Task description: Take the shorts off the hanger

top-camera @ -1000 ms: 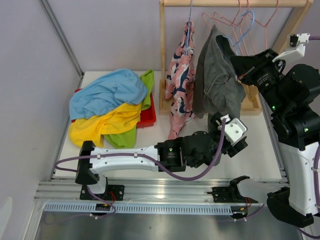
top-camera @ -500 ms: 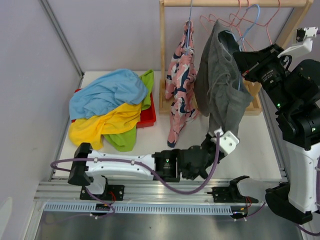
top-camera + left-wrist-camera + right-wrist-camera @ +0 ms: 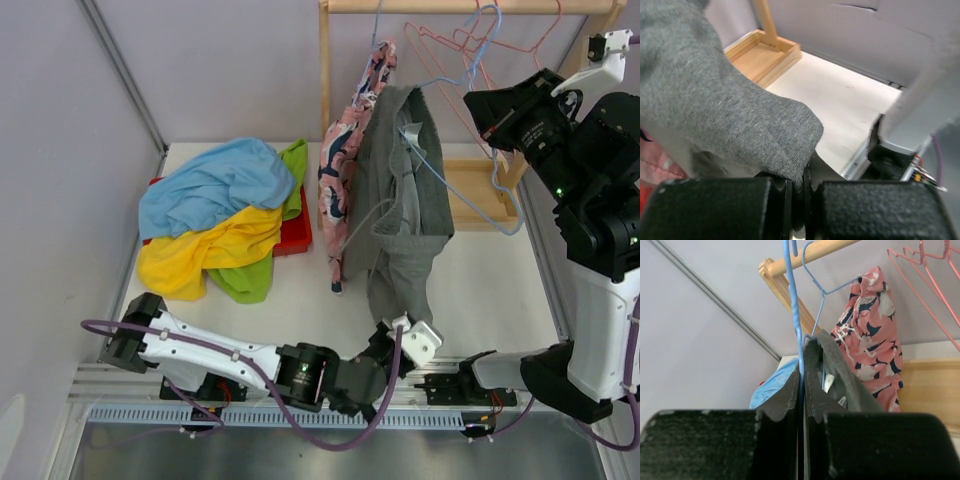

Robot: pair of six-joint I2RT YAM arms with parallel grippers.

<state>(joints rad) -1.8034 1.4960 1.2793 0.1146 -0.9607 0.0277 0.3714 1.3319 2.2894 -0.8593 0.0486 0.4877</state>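
The light blue shorts heap is outward and to the left of my left gripper in the top view. My left gripper will next swing up over the light blue shorts [image 3: 238, 177] to release.
Dark grey shorts [image 3: 400, 215] hang stretched downward from a blue wire hanger [image 3: 792, 305]. My left gripper [image 3: 388, 330] is low near the table's front edge, shut on the bottom hem of the grey shorts [image 3: 715, 100]; in the left wrist view the cloth is pinched in the left gripper [image 3: 802, 192]. Up by the rack, my right gripper [image 3: 474, 104] is shut on the blue hanger's wire, which the right wrist view shows running between the jaws of the right gripper [image 3: 802, 375]. Pink printed shorts [image 3: 345, 165] hang beside the grey ones, pushed left.
Light blue shorts [image 3: 210, 185], yellow shorts [image 3: 215, 245] and lime green shorts [image 3: 245, 280] lie heaped on a red tray [image 3: 298, 232] at the left. The wooden rack has a top rod [image 3: 450, 6] and a base [image 3: 480, 195]. Empty pink hangers [image 3: 445, 50] hang on the rod.
The left gripper closed on the grey shorts' hem and pulled it down toward the near edge. The shorts stretched out, the hanger tilted, and the pink shorts swung left.
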